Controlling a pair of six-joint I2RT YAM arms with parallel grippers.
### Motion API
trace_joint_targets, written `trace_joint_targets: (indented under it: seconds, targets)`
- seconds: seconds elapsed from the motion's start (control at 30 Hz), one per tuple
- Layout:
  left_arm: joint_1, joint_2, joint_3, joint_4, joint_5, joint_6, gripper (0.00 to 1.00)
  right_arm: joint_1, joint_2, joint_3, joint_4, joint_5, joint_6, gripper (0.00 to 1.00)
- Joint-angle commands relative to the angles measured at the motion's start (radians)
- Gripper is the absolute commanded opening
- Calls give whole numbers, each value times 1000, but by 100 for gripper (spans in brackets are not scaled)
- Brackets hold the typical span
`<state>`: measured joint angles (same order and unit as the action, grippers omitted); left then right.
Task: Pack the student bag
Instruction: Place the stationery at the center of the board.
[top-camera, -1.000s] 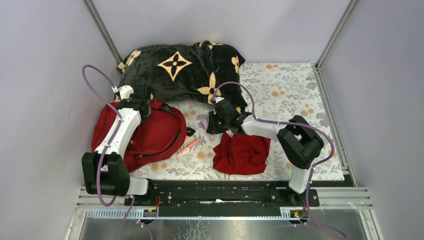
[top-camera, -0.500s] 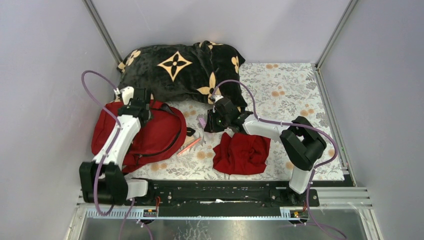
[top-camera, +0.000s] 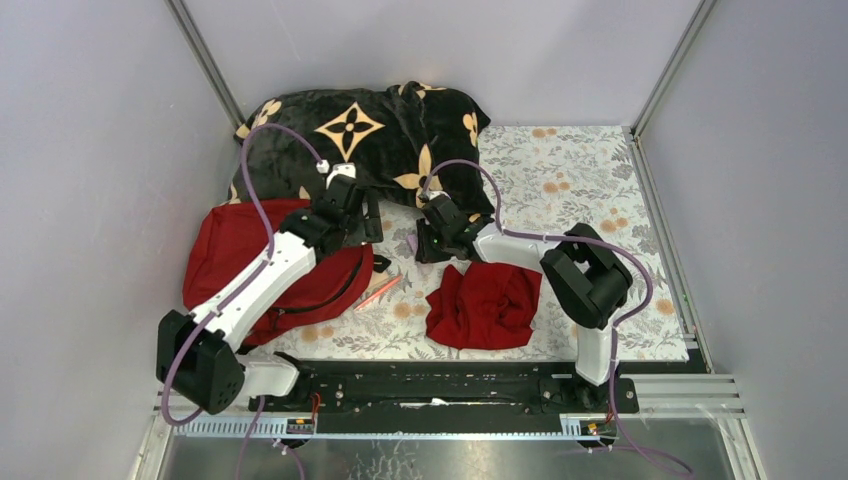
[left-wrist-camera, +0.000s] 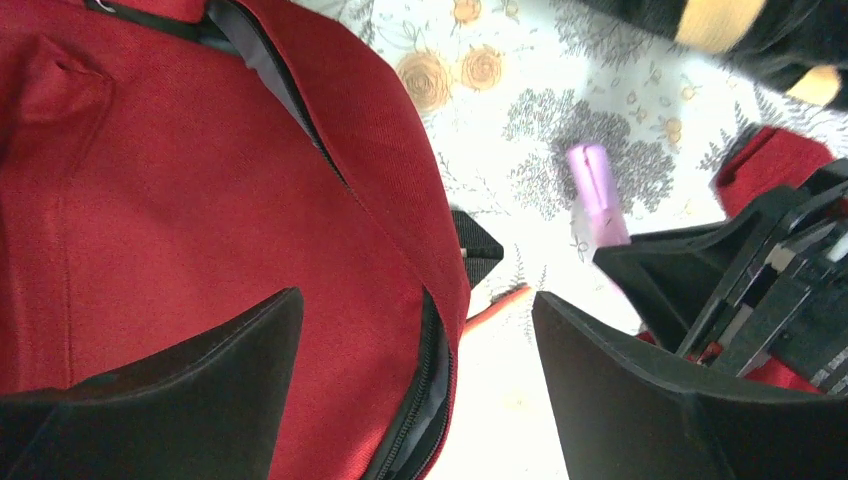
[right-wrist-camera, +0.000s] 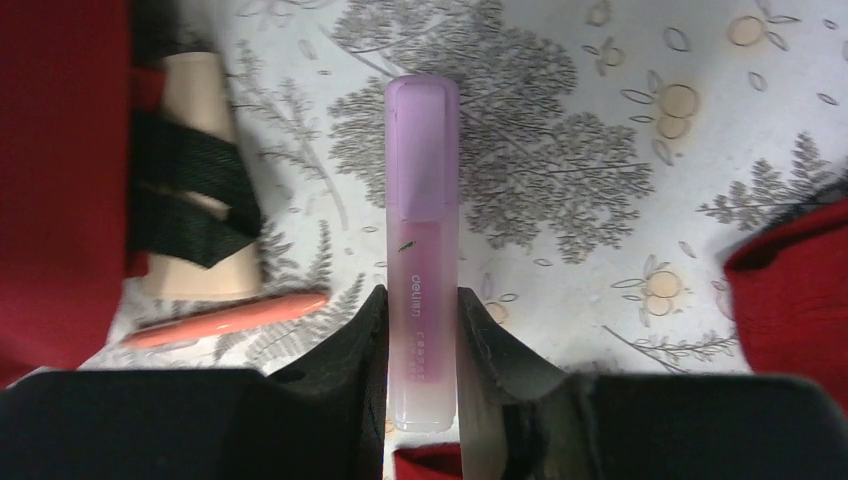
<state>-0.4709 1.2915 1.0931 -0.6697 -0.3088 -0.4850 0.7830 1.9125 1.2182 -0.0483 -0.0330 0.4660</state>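
I will next lower my left gripper onto the edge of the red flap below its open fingers and close it where the zipper gapes.
The student bag (top-camera: 235, 260), a red backpack with black zippers, lies at the left. In the left wrist view (left-wrist-camera: 200, 200) its zipper (left-wrist-camera: 428, 390) gapes a little at the edge. My left gripper (top-camera: 366, 222) is open and empty above the bag's right edge (left-wrist-camera: 415, 310). My right gripper (top-camera: 424, 241) is shut on a purple highlighter (right-wrist-camera: 422, 200), held just above the mat (right-wrist-camera: 422, 305). The highlighter also shows in the left wrist view (left-wrist-camera: 597, 190). An orange-red pen (top-camera: 378, 292) lies on the mat between the bag and the right gripper.
A dark-red plain cloth (top-camera: 483, 305) lies crumpled front centre, under the right forearm. A black plush blanket with tan flowers (top-camera: 360, 135) fills the back left. A black strap end (right-wrist-camera: 185, 200) of the bag lies beside the pen. Enclosure walls stand on both sides.
My left arm swung right, from the bag's top-left corner to over its right edge, close to the right gripper. The right gripper stays shut on the highlighter and shifted slightly.
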Motion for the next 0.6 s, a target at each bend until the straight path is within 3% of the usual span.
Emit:
trace_joint_targets:
  seconds: [0.0, 0.13, 0.3, 0.5, 0.57]
  targets:
    - [-10, 63, -15, -12, 47, -17, 92, -10, 36, 70, -55, 132, -8, 0]
    - [-14, 113, -44, -2, -12, -58, 82, -23, 86, 82, -100, 248, -25, 0]
    - [-12, 136, -27, -18, -104, -87, 3, -81, 48, 4, -137, 333, -2, 0]
    - [49, 11, 22, -5, -65, -95, 0, -151, -29, -113, -122, 349, 13, 1]
    - [93, -30, 28, 1, -30, -90, 0, -152, -51, -121, -99, 296, -1, 13]
